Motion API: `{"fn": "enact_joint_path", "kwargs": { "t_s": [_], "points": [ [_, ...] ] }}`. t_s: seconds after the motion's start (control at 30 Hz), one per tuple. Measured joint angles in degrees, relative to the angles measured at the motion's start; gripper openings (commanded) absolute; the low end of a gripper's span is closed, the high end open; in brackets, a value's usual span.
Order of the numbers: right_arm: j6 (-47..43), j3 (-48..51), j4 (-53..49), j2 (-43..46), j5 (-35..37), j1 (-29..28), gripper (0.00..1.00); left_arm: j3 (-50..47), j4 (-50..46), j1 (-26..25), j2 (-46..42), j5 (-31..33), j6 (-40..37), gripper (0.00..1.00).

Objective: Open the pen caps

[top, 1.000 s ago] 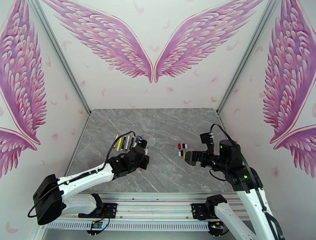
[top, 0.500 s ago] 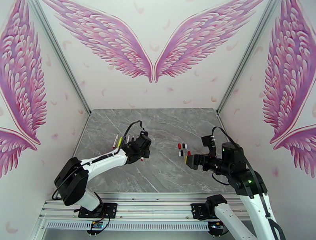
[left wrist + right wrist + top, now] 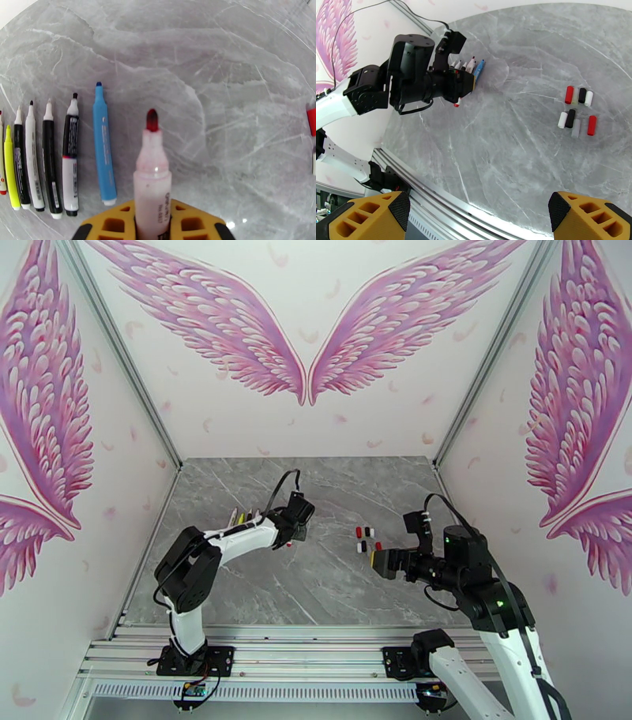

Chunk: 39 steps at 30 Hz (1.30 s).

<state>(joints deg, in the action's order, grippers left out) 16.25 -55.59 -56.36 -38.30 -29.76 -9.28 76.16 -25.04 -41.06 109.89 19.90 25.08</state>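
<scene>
The marble beside the blue pen is bare, so my left gripper should move down toward it next and release the uncapped pen at the end of the row.
My left gripper (image 3: 152, 228) is shut on an uncapped pen (image 3: 152, 177), a pink-stained white barrel with a red tip pointing away over the marble table (image 3: 221, 59). To its left lies a row of several uncapped pens, among them a blue one (image 3: 104, 146) and a yellow highlighter (image 3: 11, 169). From above, the left gripper (image 3: 295, 529) hovers just right of that row (image 3: 245, 518). Several loose pen caps (image 3: 574, 112), red, black and white, lie in a cluster (image 3: 366, 538) ahead of my right gripper (image 3: 381, 562). The right gripper (image 3: 478, 217) is open and holds nothing.
The left arm (image 3: 395, 87) stretches across the table's left half. The metal rail (image 3: 300, 650) carrying both bases runs along the near edge. Winged walls (image 3: 308, 358) enclose the table on three sides. A red cap (image 3: 312, 121) shows at the left wrist view's right edge.
The left arm has stretched forward, carrying the uncapped red pen farther and to the right, beside the pen row. The right arm has drawn back slightly.
</scene>
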Motion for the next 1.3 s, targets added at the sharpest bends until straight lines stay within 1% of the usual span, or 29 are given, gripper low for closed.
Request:
{"fn": "enact_joint_path", "kwargs": {
  "t_s": [0.17,0.47,0.53,0.7,0.83,0.97,1.3],
  "points": [
    [0.02,0.07,0.04,-0.57,0.0,0.0,0.99,3.89,-0.07,1.07,4.83,1.84,-0.85,0.11],
    [0.02,0.09,0.09,-1.07,0.02,0.0,0.99,10.32,-2.14,2.8,13.14,3.76,-1.86,0.12],
    [0.02,0.11,0.09,-1.07,0.02,0.0,0.99,10.91,-2.71,2.95,13.97,3.82,-1.88,0.14],
    [0.02,0.22,0.2,-1.07,0.02,0.0,0.99,11.61,-3.89,3.06,14.69,4.13,-1.9,0.18],
    [0.02,0.81,0.24,-1.07,0.02,0.0,0.99,11.74,-4.31,3.08,14.8,4.57,-1.84,0.27],
    [0.02,0.92,0.24,-0.92,0.02,0.0,0.99,11.78,-4.72,3.08,14.91,5.05,-1.92,0.31],
    [0.04,1.62,0.42,-0.57,0.07,0.0,0.99,11.85,-5.22,3.06,14.82,5.51,-1.75,0.32]
  ]
}}
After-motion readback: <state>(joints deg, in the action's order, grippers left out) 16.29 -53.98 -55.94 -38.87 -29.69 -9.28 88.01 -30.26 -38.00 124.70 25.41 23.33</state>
